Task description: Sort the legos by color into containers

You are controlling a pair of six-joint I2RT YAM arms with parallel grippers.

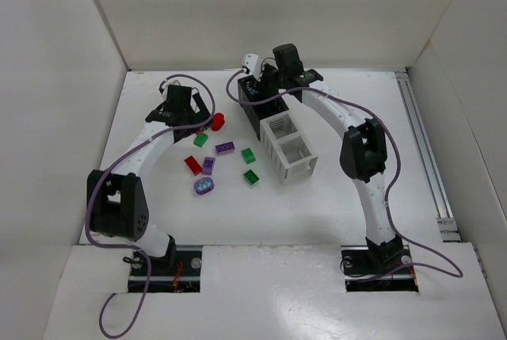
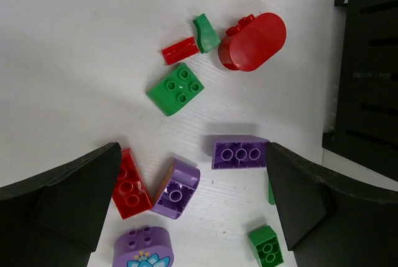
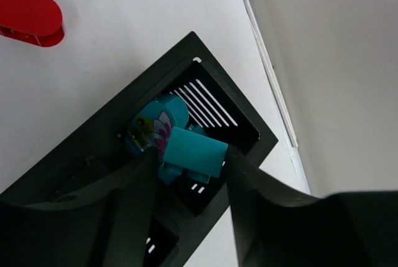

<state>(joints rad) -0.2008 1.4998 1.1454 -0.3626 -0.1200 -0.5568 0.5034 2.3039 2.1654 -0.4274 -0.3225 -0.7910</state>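
My left gripper moves back and down next, turning to straddle the red lego's long sides, since that brick lies below it and nearer my base.
Several loose legos lie on the white table left of the containers: a red rounded one [image 2: 252, 42], a green 2x2 [image 2: 176, 89], a purple three-stud [image 2: 239, 152], a purple curved one [image 2: 176, 189], a red one [image 2: 129, 183], a purple flower brick [image 2: 143, 248] and a small green one [image 2: 267, 245]. My left gripper [image 2: 193, 149] hangs open and empty above them. My right gripper [image 3: 191, 154] is letting go of a cyan brick [image 3: 194, 147] over the far black bin [image 3: 239, 124], where another cyan flower brick [image 3: 155, 121] lies.
The joined row runs from the two black bins [image 1: 261, 106] to the two white bins [image 1: 291, 148] near the table's middle. White walls stand on the left, back and right. A rail [image 1: 424, 150] runs along the right side.
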